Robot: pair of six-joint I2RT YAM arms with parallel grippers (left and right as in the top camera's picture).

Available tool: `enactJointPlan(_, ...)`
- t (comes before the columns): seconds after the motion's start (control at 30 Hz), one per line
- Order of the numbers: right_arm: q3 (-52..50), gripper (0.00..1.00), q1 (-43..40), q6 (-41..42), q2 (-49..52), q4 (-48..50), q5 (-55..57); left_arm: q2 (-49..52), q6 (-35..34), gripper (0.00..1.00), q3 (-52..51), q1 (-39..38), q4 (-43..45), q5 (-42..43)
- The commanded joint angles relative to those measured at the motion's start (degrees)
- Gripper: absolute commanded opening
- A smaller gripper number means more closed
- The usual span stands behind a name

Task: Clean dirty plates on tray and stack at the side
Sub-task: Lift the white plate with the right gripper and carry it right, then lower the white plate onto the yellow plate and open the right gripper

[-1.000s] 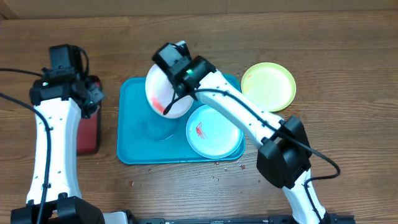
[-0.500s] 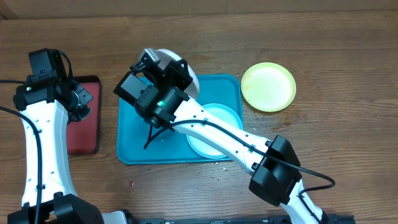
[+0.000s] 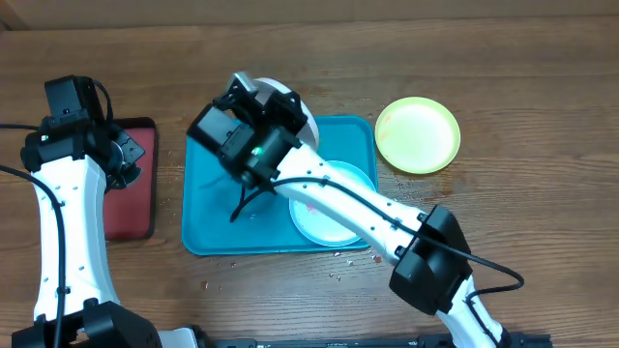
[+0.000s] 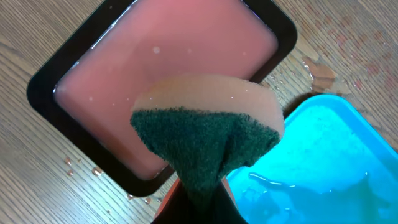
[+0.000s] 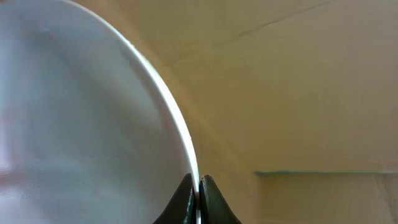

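Observation:
The yellow-green plate (image 3: 418,134) already lies beside the tray, so next I should swing my right gripper toward it, turn the white plate flat and lower it on top.
My right gripper (image 3: 274,109) is shut on the rim of the white plate (image 3: 302,118) and holds it tilted in the air over the far part of the teal tray (image 3: 206,208). In the right wrist view the fingers (image 5: 199,186) pinch the plate's edge (image 5: 81,124). The pale blue plate (image 3: 338,208) lies in the tray with a red smear, partly hidden by the right arm. The yellow-green plate (image 3: 418,134) lies on the table right of the tray. My left gripper (image 3: 124,159) is shut on a green-and-tan sponge (image 4: 205,137).
A smaller dark-rimmed tray with pink liquid (image 3: 131,198) stands left of the teal tray; in the left wrist view (image 4: 168,62) it lies under the sponge. Water drops and crumbs lie on the wood around both trays. The teal tray's floor (image 4: 323,162) is wet.
My right arm lifted the white plate up off the tray, tilting it. My left arm moved left with the sponge over the pink tray.

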Motion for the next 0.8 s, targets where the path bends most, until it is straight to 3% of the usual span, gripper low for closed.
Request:
enactJointPlan(0.0, 1.40, 0.04, -8.46, 12.33, -2.21, -1.07, -27.12, 0.09, 0.96, 0.04, -0.26, 0.31, -0.02, 1.14)
enactJointPlan(0.2, 1.40, 0.04, -24.11, 22.40, -2.21, -4.28, -47.36, 0.09, 0.98, 0.04, -0.26, 0.28, -0.02, 1.60)
enactJointPlan(0.4, 1.07, 0.04, -41.53, 23.54, -2.19, -10.47, -66.38, 0.09, 0.94, 0.04, -0.26, 0.28, 0.02, 1.62)
enactJointPlan(0.67, -1.84, 0.04, -57.44, 23.17, -2.19, -17.79, -70.88, 0.09, 0.94, 0.04, -0.26, 0.28, 0.22, 1.68)
enactJointPlan(0.77, -4.02, 0.04, -59.67, 23.10, -2.19, -18.23, -70.82, 0.09, 0.94, 0.04, -0.26, 0.28, 0.24, 1.68)
